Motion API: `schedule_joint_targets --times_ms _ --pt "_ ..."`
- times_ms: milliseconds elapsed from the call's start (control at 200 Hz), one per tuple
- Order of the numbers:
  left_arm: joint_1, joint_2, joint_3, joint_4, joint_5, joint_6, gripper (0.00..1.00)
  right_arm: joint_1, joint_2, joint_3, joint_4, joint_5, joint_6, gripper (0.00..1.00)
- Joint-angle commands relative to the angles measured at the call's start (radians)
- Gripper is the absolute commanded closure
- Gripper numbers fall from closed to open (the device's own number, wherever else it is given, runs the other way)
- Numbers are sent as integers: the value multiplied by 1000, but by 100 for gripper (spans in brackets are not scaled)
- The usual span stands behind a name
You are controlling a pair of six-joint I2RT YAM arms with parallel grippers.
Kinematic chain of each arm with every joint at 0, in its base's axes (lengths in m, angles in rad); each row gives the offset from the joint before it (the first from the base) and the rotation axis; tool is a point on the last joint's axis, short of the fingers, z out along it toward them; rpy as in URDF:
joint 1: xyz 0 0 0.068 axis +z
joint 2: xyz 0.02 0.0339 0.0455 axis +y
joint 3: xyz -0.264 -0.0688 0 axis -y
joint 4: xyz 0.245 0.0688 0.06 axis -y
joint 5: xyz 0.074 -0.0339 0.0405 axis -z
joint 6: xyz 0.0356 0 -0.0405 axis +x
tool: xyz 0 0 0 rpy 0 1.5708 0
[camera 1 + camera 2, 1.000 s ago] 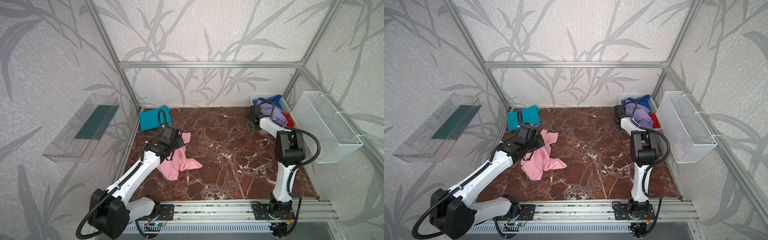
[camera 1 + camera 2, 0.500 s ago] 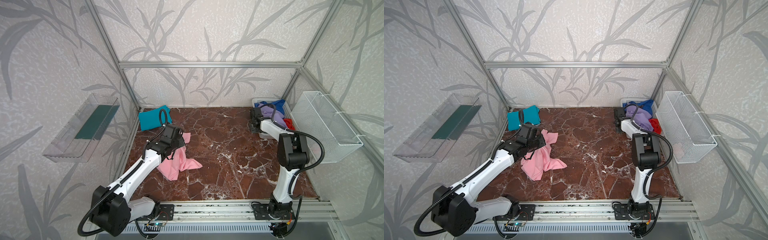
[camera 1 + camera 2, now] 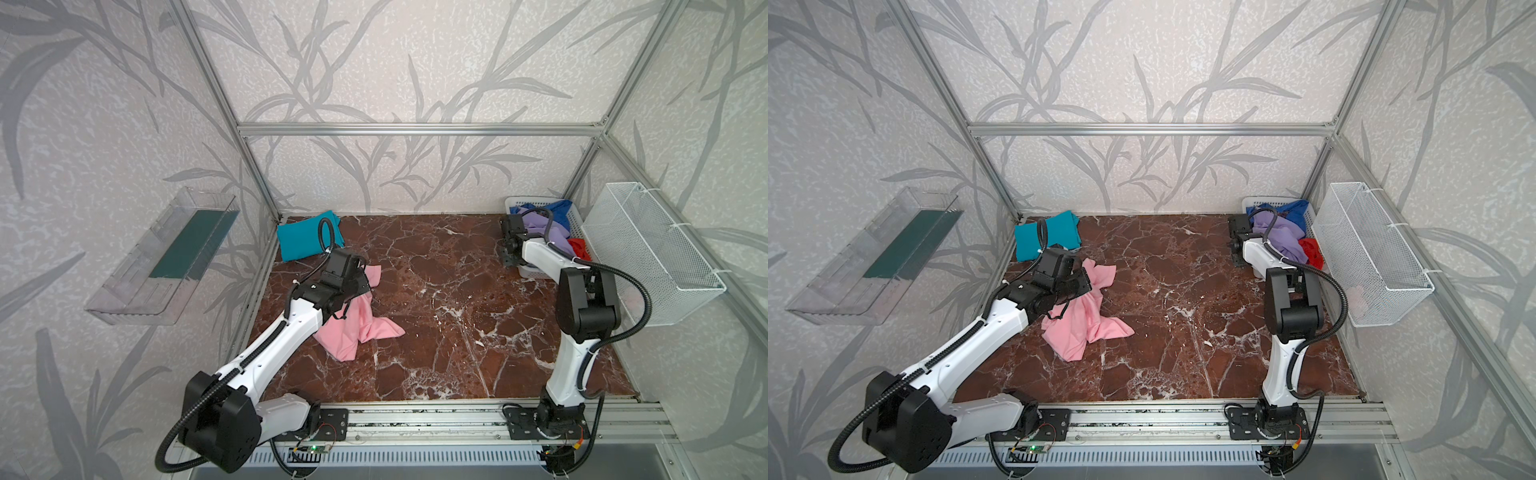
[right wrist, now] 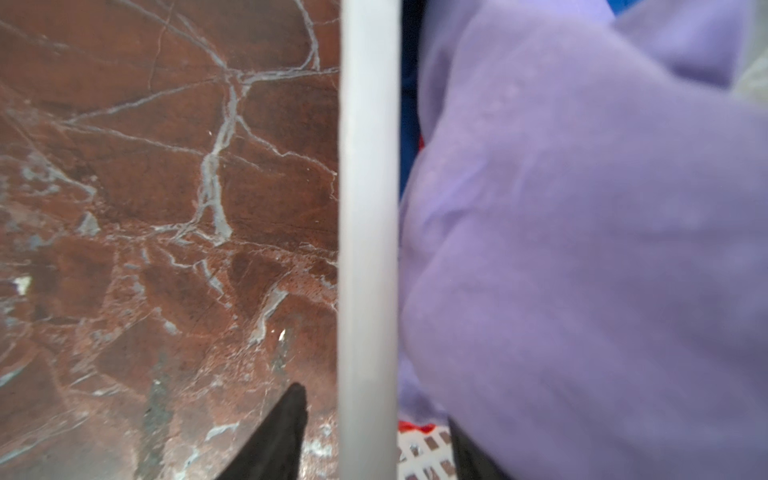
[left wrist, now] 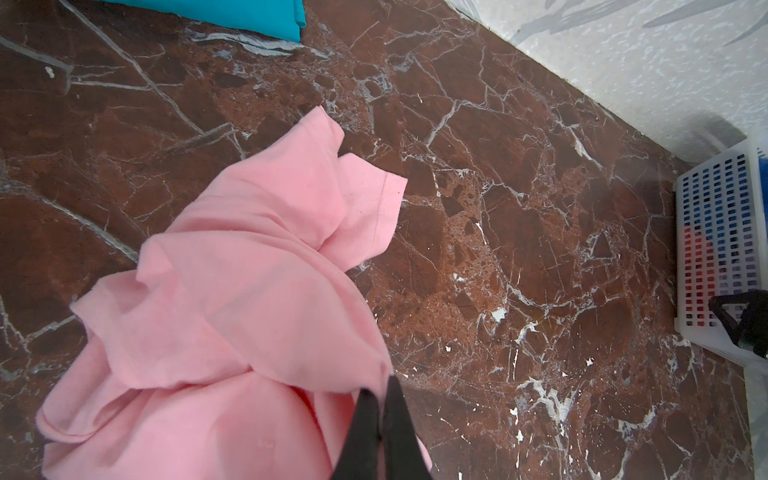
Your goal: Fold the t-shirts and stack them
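Note:
My left gripper is about to lift the crumpled t-shirt clear and carry it over the open marble on the basket side. It will then let go of the fold while still well above the table.
A light pink t-shirt [image 3: 357, 328] [image 3: 1079, 324] [image 5: 249, 270] lies crumpled on the marble table left of centre. My left gripper [image 5: 380, 399] [image 3: 359, 284] is shut on a fold of it, which is raised a little. A teal t-shirt [image 3: 305, 239] [image 3: 1046, 237] lies folded at the back left corner. Lavender [image 3: 544, 230] [image 4: 582, 249], blue [image 3: 557, 208] and red [image 3: 579, 247] t-shirts fill the white basket [image 3: 536, 272] [image 4: 368, 208] at the back right. My right gripper [image 4: 374, 407] [image 3: 509, 251] is open astride the basket's rim, one finger outside, one inside against the lavender cloth.
A white wire basket [image 3: 648, 257] hangs on the right wall beside the plastic basket. A clear plastic shelf [image 3: 166, 257] is fixed to the left wall. Aluminium frame posts stand at the back corners, and the arms' rail runs along the front edge.
My right gripper opened wider at the basket's rim, and the basket shifted slightly toward the front right with the t-shirts in it. My left arm with the pink t-shirt has hardly moved.

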Motion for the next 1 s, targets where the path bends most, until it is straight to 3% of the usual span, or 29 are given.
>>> schedule_joint_targets --times_ms 0,295,430,500,695,840,995 --pt "-9 -1 47 6 10 -17 100 65 -143 -24 -41 34 38 37" --pt "-62 1 180 -27 52 1 100 385 -474 -217 -50 25 162 29" --pt "-147 43 329 -77 -7 56 100 507 -630 -309 13 -127 193 23" --pt "-182 70 392 -76 -3 69 100 538 -719 -370 62 -213 231 10" --pt "-218 100 489 -55 24 55 100 546 -941 -503 162 -470 292 11" --pt "-234 97 538 -43 32 47 100 585 -959 -554 262 -596 346 11" --pt "-248 81 548 -40 34 43 100 682 -809 -579 432 -646 400 11"
